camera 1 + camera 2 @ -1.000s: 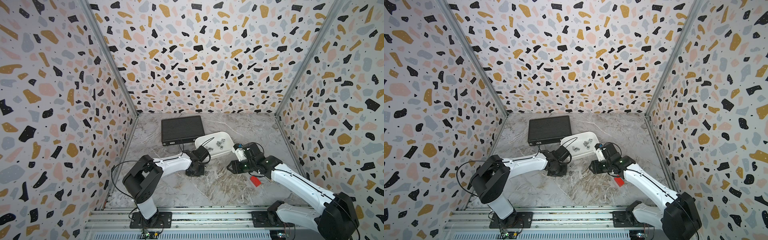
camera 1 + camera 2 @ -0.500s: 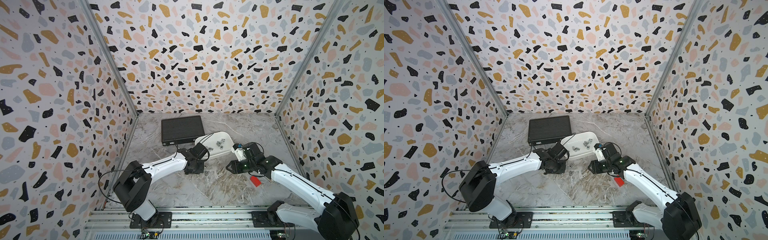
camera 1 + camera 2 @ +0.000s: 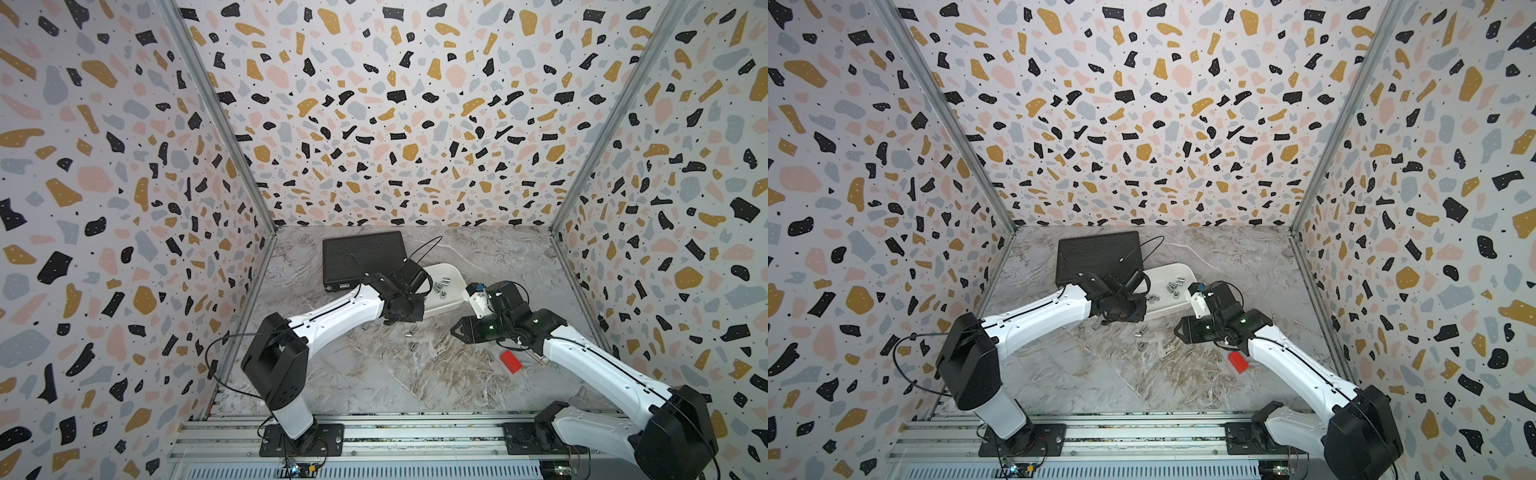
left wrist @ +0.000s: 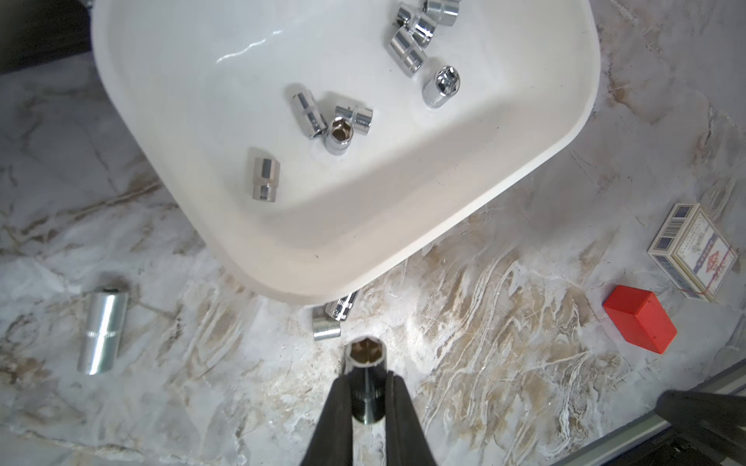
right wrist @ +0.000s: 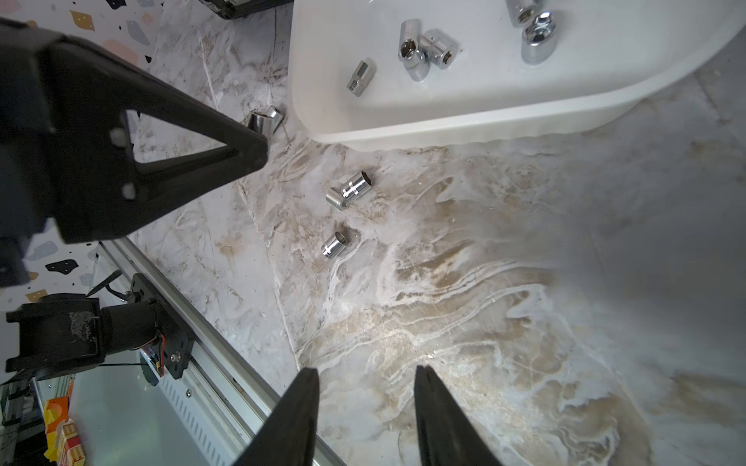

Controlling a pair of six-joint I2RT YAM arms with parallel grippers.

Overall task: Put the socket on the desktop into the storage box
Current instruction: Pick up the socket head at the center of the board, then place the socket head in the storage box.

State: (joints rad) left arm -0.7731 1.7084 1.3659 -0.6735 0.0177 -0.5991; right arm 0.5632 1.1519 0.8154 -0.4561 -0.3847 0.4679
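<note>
The left gripper moves outward past the storage box's near rim next, over the box's bare bottom between the socket groups. It then lowers and releases the chrome socket.
My left gripper [image 4: 366, 379] is shut on a chrome socket [image 4: 364, 355] that sticks out past its fingertips, just off the near rim of the white storage box [image 4: 444, 230]. Both top views show it at the box's left front corner [image 3: 453, 270]. Several sockets [image 4: 343, 129] lie in the box. On the desktop [image 3: 415, 374] a long socket [image 4: 103, 331] lies alone. Two touching sockets [image 5: 349, 189] and a single one [image 5: 335, 245] lie in front of the box. My right gripper [image 5: 365, 373] is open and empty above the marble, right of those sockets [image 3: 411, 331].
A black ribbed case [image 3: 363, 257] lies behind the box against the back left. A red block [image 3: 510, 360] and a matchbox [image 4: 692, 252] sit at the right beside my right arm. The metal base rail [image 3: 374, 432] runs along the front edge.
My left gripper has moved back towards the storage box with the socket in it, and the left arm's elbow has swung. The right arm has stayed still.
</note>
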